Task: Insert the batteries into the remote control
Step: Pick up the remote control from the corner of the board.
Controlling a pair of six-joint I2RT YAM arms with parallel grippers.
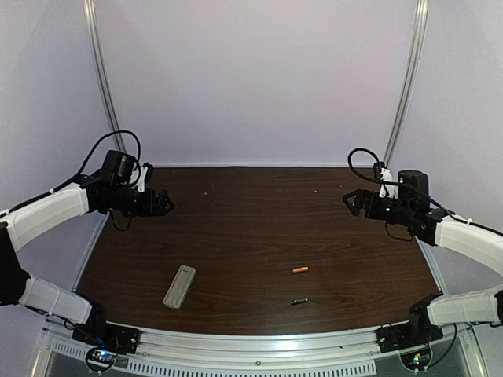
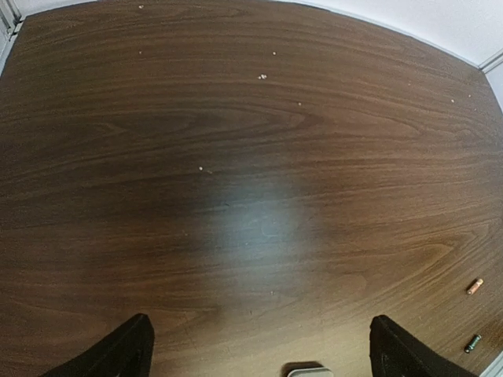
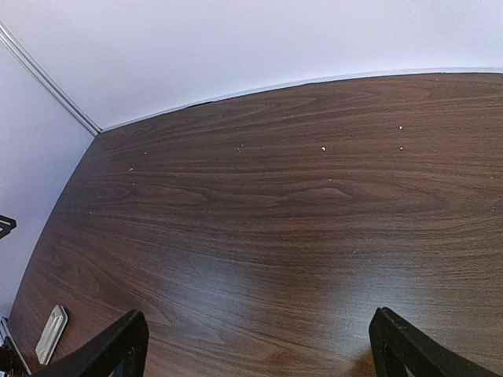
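Note:
My left gripper moves back and down onto the remote's near end [image 1: 172, 301] next, closing its open fingers across it, since both long sides lie clear upon the table.
The remote control [image 1: 180, 286] lies back side up, light grey-beige, near the table's front left; its end peeks in at the bottom of the left wrist view [image 2: 308, 371], and it shows small at the lower left of the right wrist view [image 3: 51, 333]. The orange battery [image 1: 300, 269] [image 2: 475, 286] lies right of centre, with the dark battery [image 1: 299, 301] [image 2: 472, 343] just in front of it. My left gripper [image 1: 163, 203] [image 2: 263, 349] hovers open and empty over the left rear of the table. My right gripper [image 1: 351, 201] [image 3: 259, 345] hovers open and empty over the right rear.
Dark wood table [image 1: 251, 228] with small pale crumbs [image 2: 260, 76] scattered toward the back. White walls and metal corner posts [image 1: 102, 78] enclose the rear and sides. A metal rail [image 1: 259, 345] runs along the front edge between the arm bases.

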